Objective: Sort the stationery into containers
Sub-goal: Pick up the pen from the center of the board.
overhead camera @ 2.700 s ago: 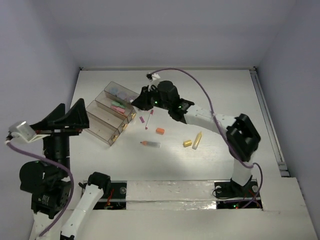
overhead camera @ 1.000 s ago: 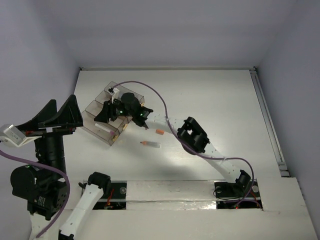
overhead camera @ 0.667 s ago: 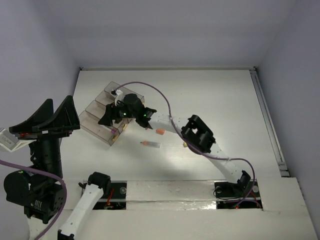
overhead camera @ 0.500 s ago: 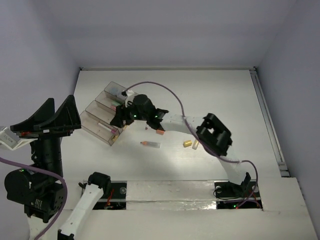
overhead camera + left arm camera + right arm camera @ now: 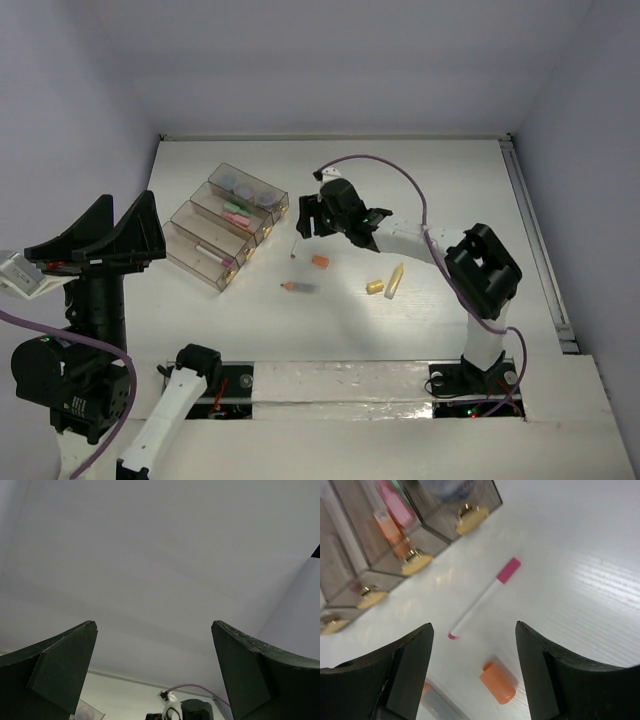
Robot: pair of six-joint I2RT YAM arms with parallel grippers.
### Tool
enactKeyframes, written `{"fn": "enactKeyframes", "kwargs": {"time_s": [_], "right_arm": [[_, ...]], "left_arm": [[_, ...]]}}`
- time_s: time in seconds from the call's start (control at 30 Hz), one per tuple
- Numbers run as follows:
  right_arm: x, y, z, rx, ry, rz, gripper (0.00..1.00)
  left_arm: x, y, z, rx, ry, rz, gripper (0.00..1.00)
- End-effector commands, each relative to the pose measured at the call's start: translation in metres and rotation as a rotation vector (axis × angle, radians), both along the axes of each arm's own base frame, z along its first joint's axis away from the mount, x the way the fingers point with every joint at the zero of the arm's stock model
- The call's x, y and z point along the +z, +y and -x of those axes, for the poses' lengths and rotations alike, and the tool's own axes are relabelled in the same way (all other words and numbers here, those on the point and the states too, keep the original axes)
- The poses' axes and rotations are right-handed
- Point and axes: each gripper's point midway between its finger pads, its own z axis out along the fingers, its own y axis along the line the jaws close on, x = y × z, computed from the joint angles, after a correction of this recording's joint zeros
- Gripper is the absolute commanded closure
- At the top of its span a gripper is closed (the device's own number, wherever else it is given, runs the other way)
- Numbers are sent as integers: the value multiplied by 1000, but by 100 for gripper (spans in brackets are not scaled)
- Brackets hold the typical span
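Note:
The right gripper goes down and toward the gold knobs next, then onto the white pen beside its pink cap.
Four clear smoky containers (image 5: 212, 236) stand in a row at the left. One holds blue-grey discs (image 5: 243, 186), the one beside it pink and green sticks (image 5: 236, 213), and a third a white pen (image 5: 207, 248). On the table lie a white pen with a pink cap (image 5: 296, 244) (image 5: 482, 600), an orange stub (image 5: 320, 262) (image 5: 498, 682), a clear piece with an orange end (image 5: 300, 288), a yellow stub (image 5: 375, 287) and a cream stick (image 5: 395, 279). My right gripper (image 5: 310, 218) (image 5: 474, 626) hovers open and empty over the loose pen. My left gripper (image 5: 100, 238) (image 5: 154, 630) is raised high at the left, open and empty.
The containers' gold knobs (image 5: 414, 562) face the loose items. The right arm's purple cable (image 5: 380, 165) arches over the table's middle. A rail (image 5: 535, 240) runs along the right edge. The left wrist view shows mostly the back wall.
My right gripper drew back from over the containers to the right and now hangs above the loose pen, its jaws wider. A white pen lies in the third box. The left arm barely moved.

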Motion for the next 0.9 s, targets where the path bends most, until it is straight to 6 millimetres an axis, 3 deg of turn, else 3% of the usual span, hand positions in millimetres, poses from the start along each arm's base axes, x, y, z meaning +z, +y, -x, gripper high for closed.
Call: {"fn": "enactKeyframes", "kwargs": {"time_s": [0.0, 0.03, 0.1, 0.13, 0.27, 0.37, 0.5, 0.67, 0.87], "right_arm": [[-24, -8, -2, -23, 45, 106, 27], [-38, -7, -3, -19, 67, 130, 24], [-38, -1, -9, -12, 68, 141, 23], [-50, -3, -14, -19, 86, 161, 22], [-64, 5, -21, -18, 104, 171, 22], [-66, 11, -29, -29, 101, 169, 23], [-86, 14, -34, -31, 134, 210, 26], [-93, 15, -40, -57, 123, 277, 33], [-105, 10, -31, -56, 80, 451, 47]], "left_arm": [[10, -3, 0, -10, -35, 2, 1], [10, -2, 1, -9, -36, 3, 1], [9, -2, -1, -5, -32, 5, 1], [8, -1, 0, -1, -31, 7, 1], [5, -2, -2, -2, -26, -1, 1], [-8, -1, -6, 6, -7, -3, 1], [-24, 3, -10, 31, 21, 5, 1], [-68, 7, -22, 68, 111, -3, 1], [-133, 3, -46, 90, 253, -54, 1]]}}
